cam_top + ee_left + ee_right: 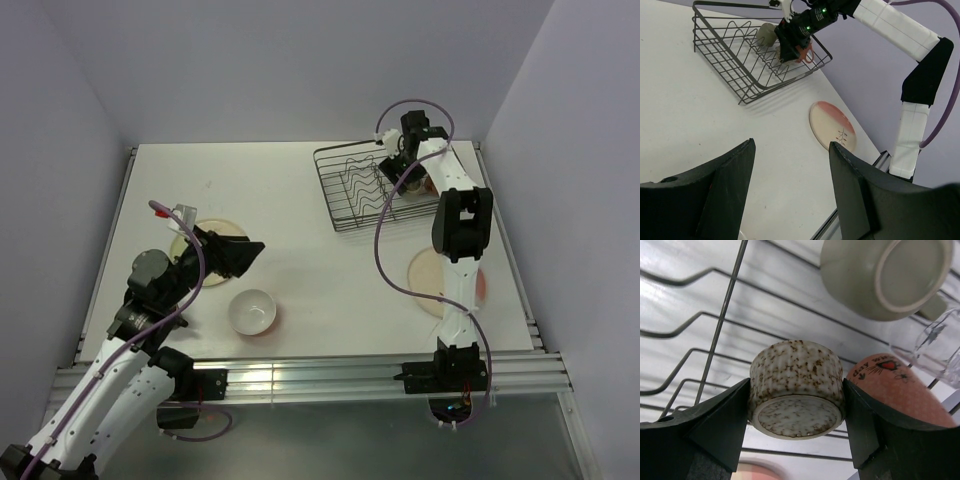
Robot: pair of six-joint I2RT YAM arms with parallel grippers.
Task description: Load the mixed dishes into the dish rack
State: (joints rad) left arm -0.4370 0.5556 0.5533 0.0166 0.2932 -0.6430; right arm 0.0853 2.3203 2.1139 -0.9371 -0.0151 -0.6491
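Note:
The dark mug is unracked, so next I need to swing my left gripper back to the left in the top view and tip down onto the dark mug beneath its arm.
My right gripper [796, 386] is shut on a small brown-speckled cup [796, 405], held upside down over the wires of the black dish rack [345, 205]. In the rack beside it lie an olive cup [885, 277], a pink mug [895, 385] and a clear glass [940, 345]. Over the table's left side my left gripper [250, 255] hangs open and empty [790, 145]. A white bowl [251, 311] sits just in front of it, and a cream plate [228, 226] lies partly under it. The cream-and-pink plate [428, 275] with a sprig lies under the right arm.
Purple walls close the table at the back and on both sides. The right arm [460, 220] stretches over the right-hand plate to the rack at the back right. A metal rail [320, 378] runs along the near edge.

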